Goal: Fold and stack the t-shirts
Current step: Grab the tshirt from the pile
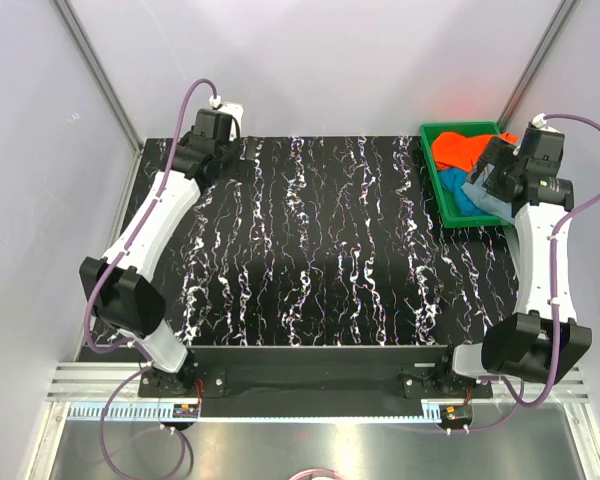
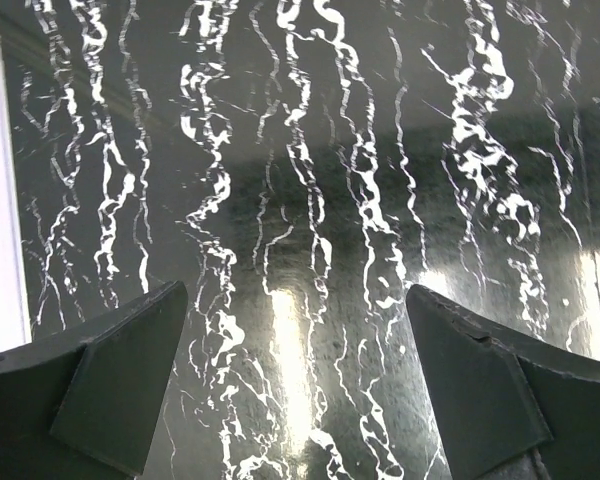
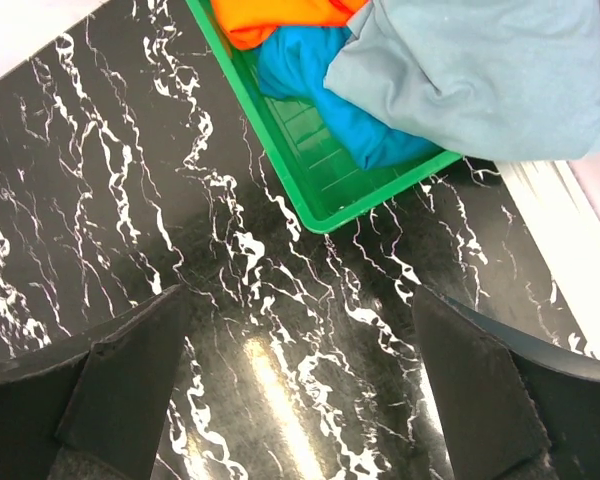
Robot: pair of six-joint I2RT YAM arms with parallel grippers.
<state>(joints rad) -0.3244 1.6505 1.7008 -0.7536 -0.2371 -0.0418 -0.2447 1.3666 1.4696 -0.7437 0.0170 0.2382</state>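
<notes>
My open right gripper moves outward and down onto the grey-blue cloth beside the orange shirt next and closes on it. That cloth lies over the blue shirt (image 3: 320, 85).
Three t-shirts lie bunched together in a green tray (image 1: 442, 195) at the table's far right. The bright orange one (image 1: 458, 148) is farthest back, the bright blue one (image 1: 466, 198) sits under the grey-blue one (image 1: 492, 203). In the right wrist view the orange shirt (image 3: 270, 15), blue shirt (image 3: 320, 85) and grey-blue shirt (image 3: 480, 70) fill the tray (image 3: 310, 195), and the grey-blue cloth spills over its rim. My right gripper (image 1: 492, 168) (image 3: 298, 300) hovers open beside the tray's near end, holding nothing. My left gripper (image 1: 202, 150) (image 2: 295, 295) hangs open over bare table at the far left.
The black marbled table (image 1: 330, 250) spans the middle between the two arms. White walls stand close on the left, right and back, and a metal frame post (image 1: 100, 80) rises at the back left corner. The table's left edge (image 2: 10, 260) shows beside my left gripper.
</notes>
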